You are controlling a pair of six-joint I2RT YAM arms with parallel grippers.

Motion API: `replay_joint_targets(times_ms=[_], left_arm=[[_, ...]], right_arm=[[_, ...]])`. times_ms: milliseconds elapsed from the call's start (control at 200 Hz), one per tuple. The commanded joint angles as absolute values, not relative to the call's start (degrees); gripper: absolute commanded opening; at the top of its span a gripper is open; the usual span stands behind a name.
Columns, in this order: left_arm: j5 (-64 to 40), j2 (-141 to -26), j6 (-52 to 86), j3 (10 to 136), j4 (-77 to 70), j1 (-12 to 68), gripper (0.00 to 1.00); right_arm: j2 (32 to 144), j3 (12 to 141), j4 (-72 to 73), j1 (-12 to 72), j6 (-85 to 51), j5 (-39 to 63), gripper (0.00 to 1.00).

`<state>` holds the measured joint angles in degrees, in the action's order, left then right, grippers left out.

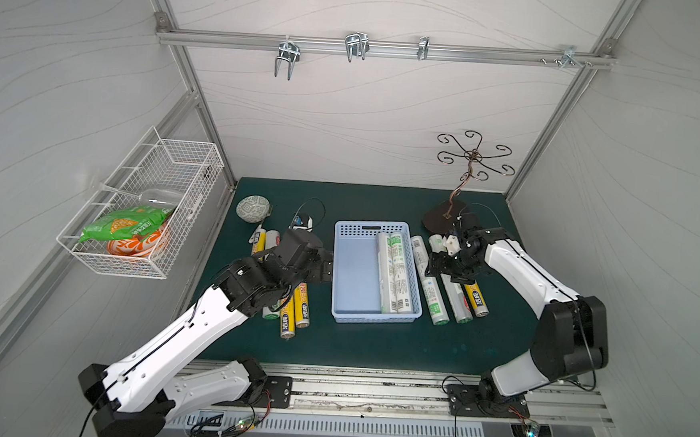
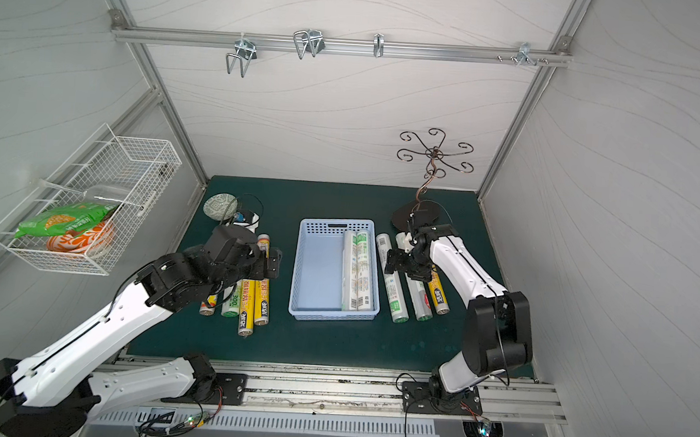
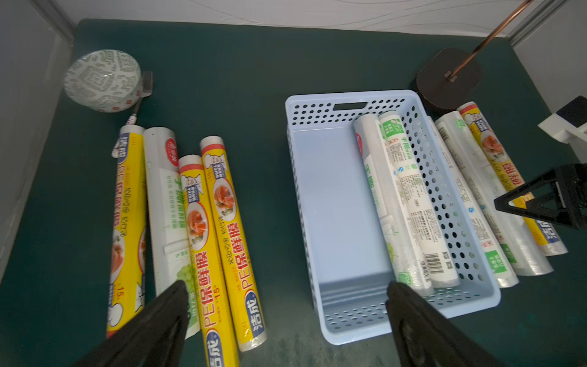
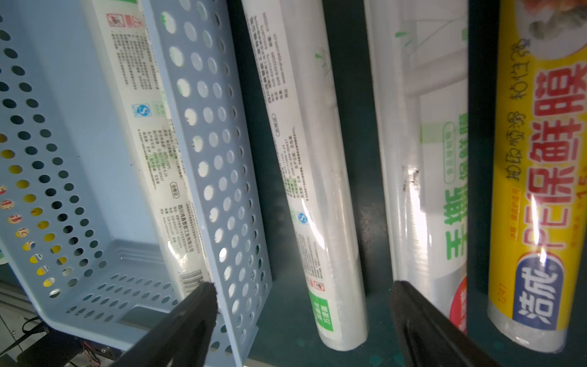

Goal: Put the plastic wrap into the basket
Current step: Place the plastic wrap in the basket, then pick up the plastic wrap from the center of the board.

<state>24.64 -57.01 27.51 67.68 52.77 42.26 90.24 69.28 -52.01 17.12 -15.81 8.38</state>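
I will move my right gripper outward and down onto the roll's middle [image 1: 422,263] [image 4: 305,116] and close it, as dark mat shows on both sides of the white roll beside the basket.
The light blue basket [image 1: 355,278] [image 2: 320,276] [image 3: 336,197] sits mid-mat with two white plastic wrap rolls [image 1: 395,272] [image 2: 357,270] [image 3: 403,203] along its right side. Several more rolls, yellow and white [image 1: 295,307] [image 2: 253,301] [image 3: 219,222], lie left of it. Three lie right of it: white [image 4: 305,159], clear [image 4: 422,159], yellow [image 4: 540,159]. My left gripper [image 1: 328,268] [image 3: 287,286] hangs open and empty between the left rolls and the basket. My right gripper [image 1: 436,270] [image 4: 303,286] is open, straddling the basket's right wall [image 4: 206,143] and the nearest white roll, gripping nothing.
A patterned bowl [image 1: 252,208] with a fork beside it stands at the back left. A dark-based copper stand [image 1: 444,217] rises behind the right rolls. A white wire basket [image 1: 141,202] with snack bags hangs on the left wall.
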Motion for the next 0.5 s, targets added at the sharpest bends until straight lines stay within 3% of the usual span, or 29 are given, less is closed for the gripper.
replay_joint_targets(times_ms=[0, 495], left_arm=[[29.21, -53.98, 25.42, 66.17, 52.95, 41.48, 1.0], [27.71, -50.44, 25.53, 63.98, 53.4, 38.58, 1.0]], right_arm=[[93.3, 70.1, -49.96, 17.49, -13.73, 8.56, 0.9], [100.74, 72.16, -48.48, 19.34, -12.96, 6.77, 0.87]])
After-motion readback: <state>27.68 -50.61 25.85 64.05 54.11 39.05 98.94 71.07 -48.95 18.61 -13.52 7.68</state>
